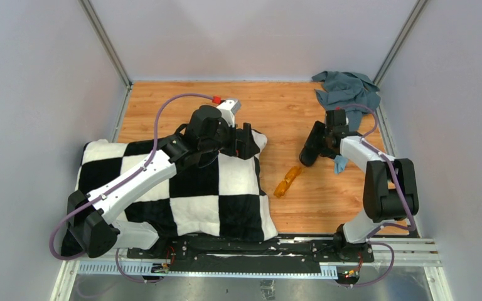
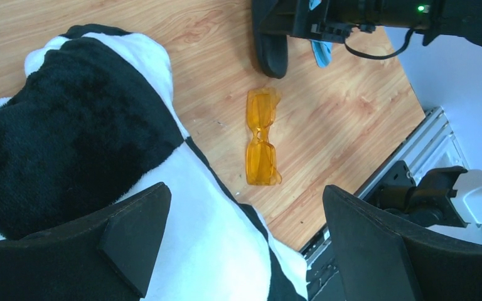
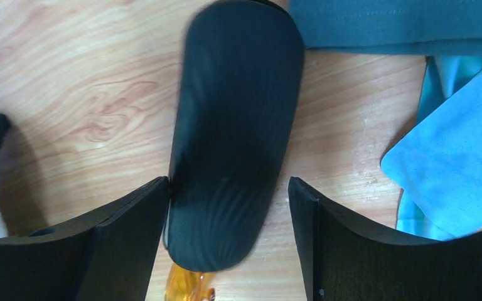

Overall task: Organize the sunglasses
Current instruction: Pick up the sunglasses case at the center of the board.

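Observation:
The near end of the black case is between the right gripper's open fingers, so the gripper should next move further down around that end and close on the case's long sides.
The amber-orange folded sunglasses (image 1: 287, 180) lie on the wooden table between the checkered cushion and the black case; they also show in the left wrist view (image 2: 262, 138) and just below the case in the right wrist view (image 3: 188, 290). The closed black case (image 1: 312, 145) (image 3: 232, 138) lies just beyond them. My right gripper (image 1: 324, 142) (image 3: 226, 232) is open and straddles the near end of the case, the left finger touching it and the right finger apart from it. My left gripper (image 1: 246, 142) (image 2: 245, 238) is open and empty above the cushion's right edge.
A black-and-white checkered cushion (image 1: 182, 188) (image 2: 69, 138) covers the left of the table. A small light-blue cloth (image 1: 340, 164) (image 3: 458, 169) lies right of the case. A crumpled grey-teal cloth (image 1: 348, 91) (image 3: 401, 25) sits in the far right corner. Walls enclose the table.

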Controlling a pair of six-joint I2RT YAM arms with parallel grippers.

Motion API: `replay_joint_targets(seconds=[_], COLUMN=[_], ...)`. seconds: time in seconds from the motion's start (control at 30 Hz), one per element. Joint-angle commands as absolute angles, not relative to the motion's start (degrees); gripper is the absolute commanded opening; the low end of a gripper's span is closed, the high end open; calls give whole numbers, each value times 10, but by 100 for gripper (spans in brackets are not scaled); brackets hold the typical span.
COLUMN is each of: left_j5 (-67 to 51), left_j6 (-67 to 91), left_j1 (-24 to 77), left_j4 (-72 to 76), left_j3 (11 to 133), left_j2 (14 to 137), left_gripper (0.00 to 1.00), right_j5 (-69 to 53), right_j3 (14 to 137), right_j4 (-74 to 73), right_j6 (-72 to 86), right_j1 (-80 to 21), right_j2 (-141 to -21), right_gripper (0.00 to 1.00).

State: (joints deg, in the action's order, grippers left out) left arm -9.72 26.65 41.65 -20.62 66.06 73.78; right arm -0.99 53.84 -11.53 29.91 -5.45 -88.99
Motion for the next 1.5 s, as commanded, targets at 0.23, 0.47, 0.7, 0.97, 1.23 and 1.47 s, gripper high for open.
replay_joint_targets(seconds=[0.23,0.47,0.7,0.97,1.23,1.47], left_j5=[-115,-122,-128,-133,-132,-118], left_j6=[277,278,278,280,287,299], left_j1=[418,418,418,417,417,418], left_j4=[-192,-186,-181,-179,-170,-157], left_j3=[644,642,644,647,643,630], left_j2=[738,745,755,765,765,762], left_gripper=[100,100,100,100,100,100], right_j5=[-51,-47,-18,37,80,34], right_j3=[539,566,552,556,567,563], right_j4=[-111,-155,-164,-180,-191,-183], right_j6=[289,218,206,191,179,181], right_j1=[-52,-64,-66,-89,-102,-102], right_j2=[-931,-937,-935,-937,-952,-939], right_gripper=[76,90,76,72,71,37])
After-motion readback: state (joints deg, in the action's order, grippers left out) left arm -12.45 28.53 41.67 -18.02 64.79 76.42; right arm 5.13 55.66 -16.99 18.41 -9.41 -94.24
